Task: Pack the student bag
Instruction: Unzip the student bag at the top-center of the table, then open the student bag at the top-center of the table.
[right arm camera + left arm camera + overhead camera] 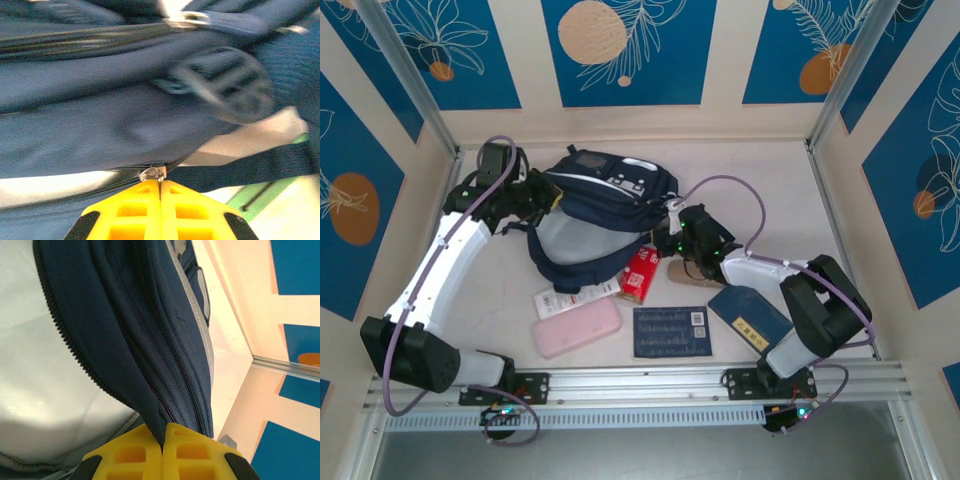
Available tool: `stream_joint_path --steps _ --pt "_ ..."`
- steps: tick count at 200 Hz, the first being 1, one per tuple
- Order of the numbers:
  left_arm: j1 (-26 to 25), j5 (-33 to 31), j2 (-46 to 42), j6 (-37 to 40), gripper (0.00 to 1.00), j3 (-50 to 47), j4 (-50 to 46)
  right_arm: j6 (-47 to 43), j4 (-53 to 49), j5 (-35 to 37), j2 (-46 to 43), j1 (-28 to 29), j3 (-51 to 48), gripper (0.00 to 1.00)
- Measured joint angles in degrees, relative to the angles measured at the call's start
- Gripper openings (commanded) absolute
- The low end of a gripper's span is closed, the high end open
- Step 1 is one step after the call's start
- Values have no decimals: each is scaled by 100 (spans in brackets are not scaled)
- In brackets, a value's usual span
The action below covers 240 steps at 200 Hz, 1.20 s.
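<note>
Next, my right gripper draws the metal zipper pull outward along the bag's side edge, then releases it. The open gap of the bag's main compartment ends right at that pull.
The student bag (605, 195), navy with white stripes, lies at the middle back of the table with its main compartment gaping toward me and its grey lining (575, 240) showing. My left gripper (546, 196) is at the bag's left side. In the left wrist view it (163, 436) is shut on the navy fabric edge (150, 365) beside the zipper teeth. My right gripper (676, 226) is at the bag's right side, and in the right wrist view it (160, 183) is shut on the metal zipper pull (152, 174).
In front of the bag lie a red box (640, 273), a white slip (575, 295), a pink pencil case (577, 327), a navy booklet (672, 331) and a blue notebook (748, 313). A tan object (688, 272) lies under my right wrist. Walls close in the back and sides.
</note>
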Motion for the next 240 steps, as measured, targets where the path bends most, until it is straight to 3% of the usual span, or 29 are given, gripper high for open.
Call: stream_joint_path --steps 56,76,105,138,175,201,240 --pt "28 50 0 7 0 280 -44 348 -129 -435 857 -553 1067 0" --pt "52 109 0 -35 0 345 42 433 -339 -505 1126 -564 1589 30" --pt "61 146 -105 -238 0 262 348 402 -896 -516 1381 -584 2317 45" --pt "33 155 -369 -592 0 -234 750 404 -1296 -387 1091 -474 2251 45" --pt "-48 221 -389 -911 0 -767 984 581 -1596 -184 -146 -20 1537 48" --pt "-116 210 -396 -984 0 -800 1067 1316 -1965 -328 -870 81 1541 70" --pt "-216 149 -398 -1045 0 -800 1182 3864 -2253 -520 -1263 203 1648 70"
